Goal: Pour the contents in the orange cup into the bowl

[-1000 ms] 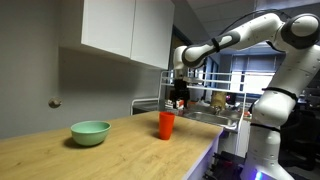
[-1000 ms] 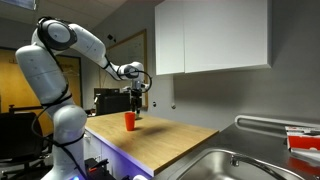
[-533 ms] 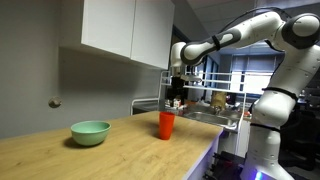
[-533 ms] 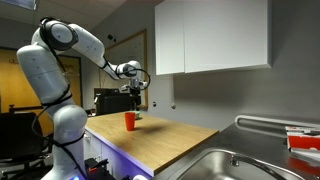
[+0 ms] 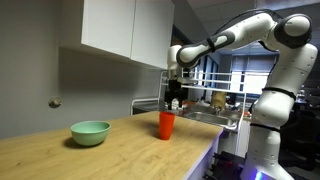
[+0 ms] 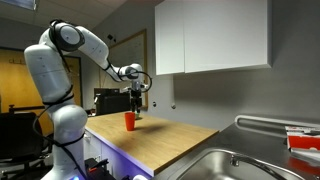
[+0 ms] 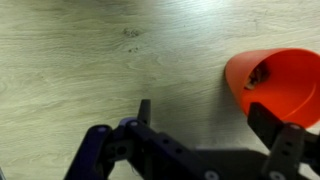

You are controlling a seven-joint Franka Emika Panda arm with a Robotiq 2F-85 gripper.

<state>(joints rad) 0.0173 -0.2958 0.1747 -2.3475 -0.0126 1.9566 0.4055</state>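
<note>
My gripper should move down next, open, over the cup's rim, with one finger inside and one outside, because it is below, between the two spread fingers.
The orange cup stands upright on the wooden counter, also in the other exterior view. In the wrist view the cup sits at the right, something small inside it. The light mint-green bowl rests on the counter, well apart from the cup; it is out of the wrist view but seen behind the cup in the exterior view from the sink end. My gripper hangs just above and beside the cup, jaws open and empty. One finger is close to the cup's side.
The wooden counter runs between cup and bowl. White wall cabinets hang above. A steel sink lies at the counter's end, with a dish rack behind the cup.
The gripper has shifted slightly above the cup; cup and bowl have not moved.
</note>
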